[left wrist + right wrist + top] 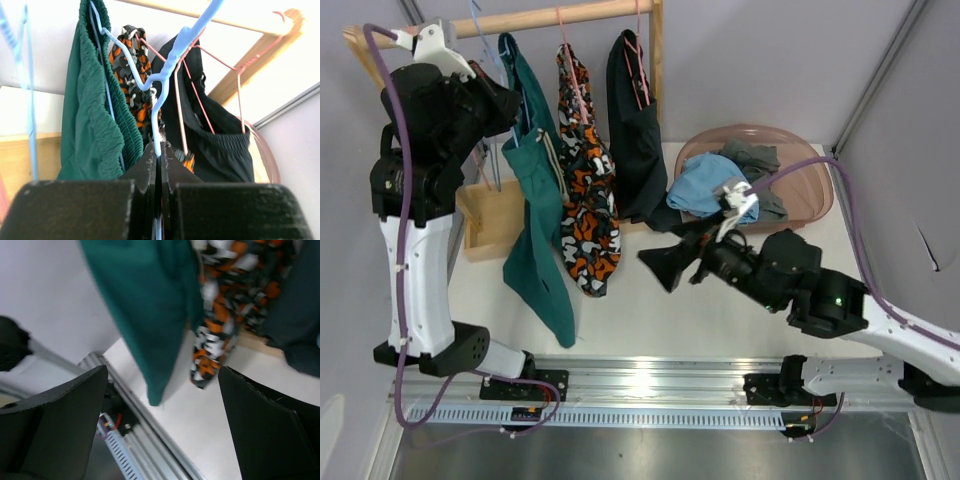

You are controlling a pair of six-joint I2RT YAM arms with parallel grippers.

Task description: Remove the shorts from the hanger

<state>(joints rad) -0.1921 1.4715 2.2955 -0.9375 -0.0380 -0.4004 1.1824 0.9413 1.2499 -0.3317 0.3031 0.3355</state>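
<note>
My right gripper brings its fingers across to the left in the top view onto the teal shorts' leg (534, 262) (150, 330) hanging there next, since their hanger is held.
Two shorts hang from the wooden rod (550, 17): orange-black-white patterned shorts (586, 200) and black shorts (635, 130) on pink hangers (200, 100); dark teal shorts (535, 210) are on a light blue hanger (167, 70) held by my left gripper. My left gripper (510, 105) is raised beside the teal shorts. In the left wrist view it (160, 160) is shut on the blue hanger's wire, just under the hook. My right gripper (670, 262) hovers high above the table, open and empty (160, 425), facing the hems of the teal shorts (150, 305) and patterned shorts (220, 315).
A pink basket (820, 190) at the back right holds light blue shorts (705, 190) and grey shorts (755, 160). An empty blue hanger (30, 100) hangs left of the teal shorts. The rack's wooden base (490, 220) sits behind them. A metal rail (650, 385) runs along the near edge.
</note>
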